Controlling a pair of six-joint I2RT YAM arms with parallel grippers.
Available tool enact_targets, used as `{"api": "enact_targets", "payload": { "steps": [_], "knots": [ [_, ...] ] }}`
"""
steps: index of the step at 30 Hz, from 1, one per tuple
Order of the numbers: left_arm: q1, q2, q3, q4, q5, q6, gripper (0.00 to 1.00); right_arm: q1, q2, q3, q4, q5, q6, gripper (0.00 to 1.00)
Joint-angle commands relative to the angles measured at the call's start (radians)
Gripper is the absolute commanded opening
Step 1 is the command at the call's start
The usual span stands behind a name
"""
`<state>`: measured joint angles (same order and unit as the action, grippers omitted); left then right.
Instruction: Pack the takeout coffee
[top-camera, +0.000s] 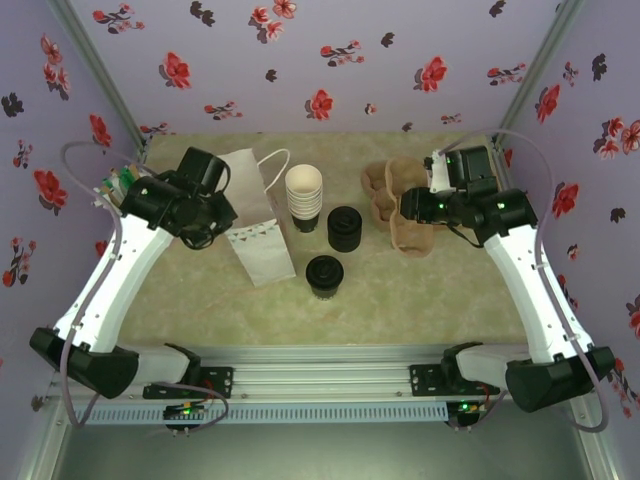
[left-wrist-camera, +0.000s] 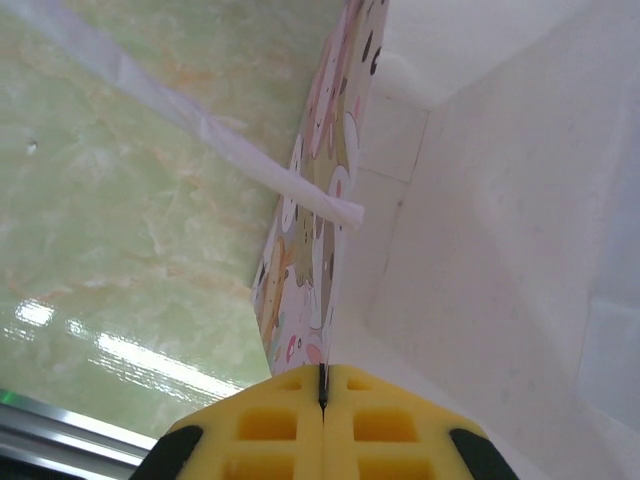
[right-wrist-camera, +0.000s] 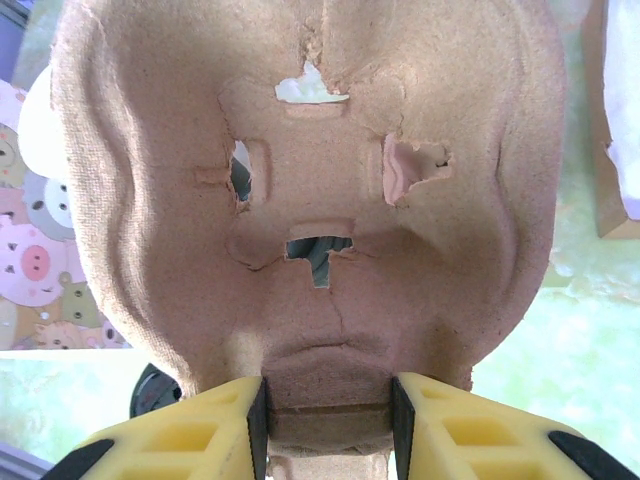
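Note:
I need to pull the white bag's rim toward the stack of cups with my left gripper next and let go of it there, because the bag still stands slanted beside the cups.
The takeout coffee, a dark cup under a round black lid, stands on the table in front of the bag's right side, free of both grippers. My left gripper is shut on the rim of the white paper bag, holding its mouth open; the bag's printed outer side and one handle strip show. My right gripper holds the narrow middle of a brown pulp cup carrier, lifted and tilted, right of the coffee.
A stack of cream-rimmed lidless cups and a squat black stack of lids stand between bag and carrier. More brown carriers lie behind the held one. Flowered walls close in the back and sides; a metal rail runs along the near edge.

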<state>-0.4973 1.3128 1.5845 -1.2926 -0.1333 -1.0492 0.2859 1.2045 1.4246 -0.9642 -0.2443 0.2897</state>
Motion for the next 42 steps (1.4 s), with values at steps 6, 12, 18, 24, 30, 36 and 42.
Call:
{"api": "enact_targets", "payload": {
  "steps": [6,12,18,24,30,36,42],
  "knots": [
    [-0.120,-0.025,-0.030,-0.038,-0.045,-0.169,0.00,-0.001,-0.028,0.036,0.057,-0.137,0.077,0.37],
    [-0.192,-0.009,-0.040,-0.007,-0.013,-0.209,0.18,0.034,-0.011,0.076,0.088,-0.204,0.121,0.37],
    [-0.205,-0.031,-0.021,0.033,0.045,-0.134,0.51,0.127,0.011,0.147,0.125,-0.218,0.168,0.37],
    [-0.206,-0.150,-0.084,0.157,0.044,-0.001,0.99,0.226,0.061,0.232,0.171,-0.233,0.207,0.36],
    [-0.194,-0.224,-0.074,0.221,0.068,0.245,0.99,0.317,0.152,0.335,0.188,-0.218,0.230,0.36],
    [-0.099,-0.234,-0.016,0.194,0.043,0.405,0.99,0.415,0.269,0.463,0.185,-0.187,0.240,0.36],
    [0.061,-0.222,-0.014,0.223,0.094,0.488,0.99,0.483,0.388,0.615,0.148,-0.148,0.242,0.35]
  ]
}}
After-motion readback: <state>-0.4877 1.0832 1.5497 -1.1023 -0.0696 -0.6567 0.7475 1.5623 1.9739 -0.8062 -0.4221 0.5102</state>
